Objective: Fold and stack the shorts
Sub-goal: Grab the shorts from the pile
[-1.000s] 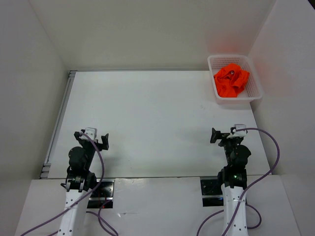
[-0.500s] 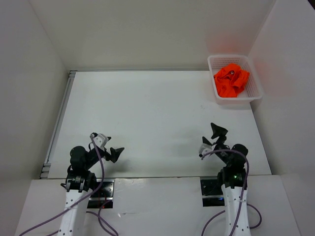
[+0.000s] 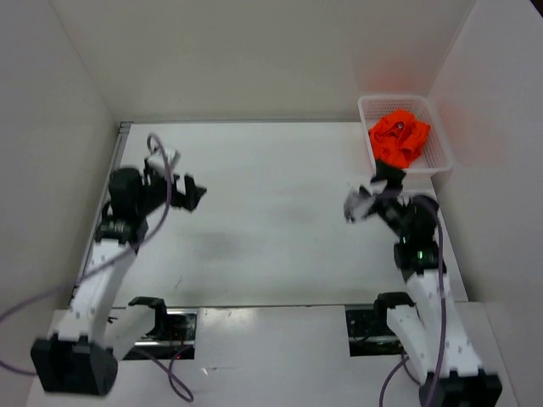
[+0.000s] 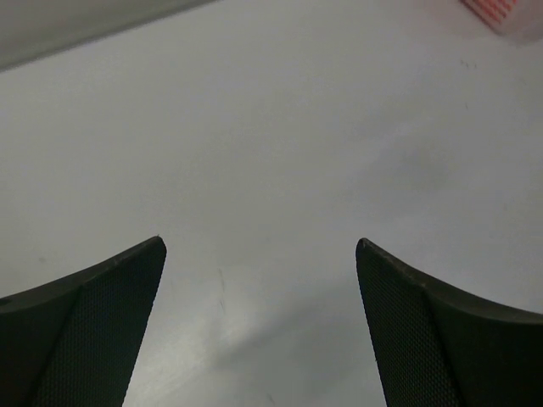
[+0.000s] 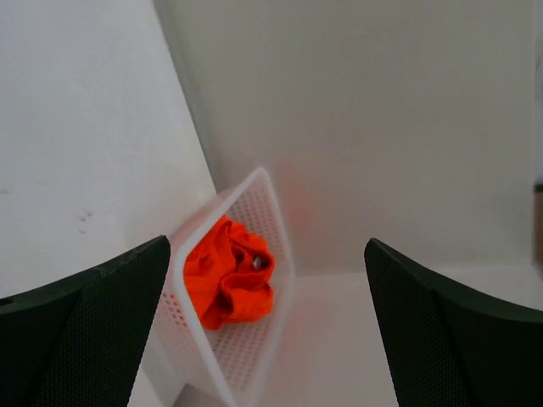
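Note:
The shorts' wall-side fold (image 3: 417, 133) (image 5: 252, 298) lies outward of my right gripper, behind the basket's near rim. My right gripper will next reach outward over that rim and go down onto the shorts.
The bright orange shorts (image 3: 399, 140) lie crumpled in the white mesh basket (image 3: 441, 157) at the table's far right corner. My right gripper (image 3: 386, 180) is open and empty, raised just in front of the basket's near end and pointing at it. In the right wrist view the shorts (image 5: 225, 271) show in the basket (image 5: 254, 348) between my open fingers (image 5: 127, 288), still some way off. My left gripper (image 3: 191, 193) is open and empty over the left part of the table. The left wrist view shows only bare table between its fingers (image 4: 102, 314).
White walls close in the table on the left, back and right. The basket stands against the right wall. A metal rail (image 3: 106, 195) runs along the table's left edge. A corner of the basket (image 4: 509, 13) shows at the left wrist view's top right.
Both arms have risen from near their bases and reached forward. The left gripper went up to the far left. The right gripper moved toward the basket. Both stay open.

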You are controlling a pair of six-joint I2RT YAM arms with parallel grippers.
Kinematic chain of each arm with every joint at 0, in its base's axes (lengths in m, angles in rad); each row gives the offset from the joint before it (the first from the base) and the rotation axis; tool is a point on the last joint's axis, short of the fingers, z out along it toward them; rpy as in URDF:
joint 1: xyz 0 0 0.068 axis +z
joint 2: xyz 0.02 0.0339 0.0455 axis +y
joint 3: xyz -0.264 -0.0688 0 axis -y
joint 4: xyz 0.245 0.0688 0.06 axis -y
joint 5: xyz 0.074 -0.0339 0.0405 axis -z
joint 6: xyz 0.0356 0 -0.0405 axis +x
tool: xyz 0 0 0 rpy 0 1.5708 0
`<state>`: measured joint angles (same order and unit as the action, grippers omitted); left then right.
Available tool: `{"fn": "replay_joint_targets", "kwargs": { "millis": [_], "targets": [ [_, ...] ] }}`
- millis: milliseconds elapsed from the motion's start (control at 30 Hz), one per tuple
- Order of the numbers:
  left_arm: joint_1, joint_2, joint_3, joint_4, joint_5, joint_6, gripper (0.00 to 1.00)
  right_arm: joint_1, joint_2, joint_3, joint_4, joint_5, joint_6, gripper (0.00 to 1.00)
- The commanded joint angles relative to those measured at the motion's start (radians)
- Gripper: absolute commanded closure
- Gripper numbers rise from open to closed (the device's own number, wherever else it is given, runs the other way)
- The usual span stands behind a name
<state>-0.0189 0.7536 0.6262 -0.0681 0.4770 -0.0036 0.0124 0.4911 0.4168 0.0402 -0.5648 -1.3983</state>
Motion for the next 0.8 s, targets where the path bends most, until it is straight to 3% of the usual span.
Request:
{"fn": "replay_joint_targets", "kwargs": {
  "millis": [0, 33, 67, 100, 167, 267, 467, 767],
  "targets": [
    [-0.038, 0.341, 0.383, -0.201, -0.165, 0.004, 0.01, 0.066, 0.425, 0.414, -0.011, 0.484, 0.394, 0.00],
    [-0.038, 0.472, 0.441, -0.257, -0.182, 0.004, 0.01, 0.066, 0.566, 0.541, -0.066, 0.710, 0.500, 0.00],
    [-0.050, 0.512, 0.479, -0.257, -0.199, 0.004, 0.01, 0.037, 0.825, 0.674, -0.221, 0.765, 0.677, 0.00],
    [-0.061, 0.539, 0.503, -0.257, -0.213, 0.004, 0.01, 0.005, 0.937, 0.915, -0.299, 0.792, 0.758, 0.00],
    [-0.104, 0.610, 0.562, -0.271, -0.254, 0.004, 0.01, -0.078, 1.193, 1.212, -0.492, 0.792, 0.928, 0.00],
    [-0.118, 0.716, 0.670, -0.355, -0.218, 0.004, 0.01, -0.123, 1.424, 1.432, -0.569, 0.830, 1.042, 0.00],
    [-0.127, 0.762, 0.688, -0.378, -0.130, 0.004, 0.01, -0.187, 1.599, 1.545, -0.534, 0.911, 1.168, 0.00],
    [-0.127, 0.849, 0.665, -0.358, -0.109, 0.004, 0.01, -0.241, 1.788, 1.648, -0.545, 0.913, 1.197, 0.00]
  ]
}}
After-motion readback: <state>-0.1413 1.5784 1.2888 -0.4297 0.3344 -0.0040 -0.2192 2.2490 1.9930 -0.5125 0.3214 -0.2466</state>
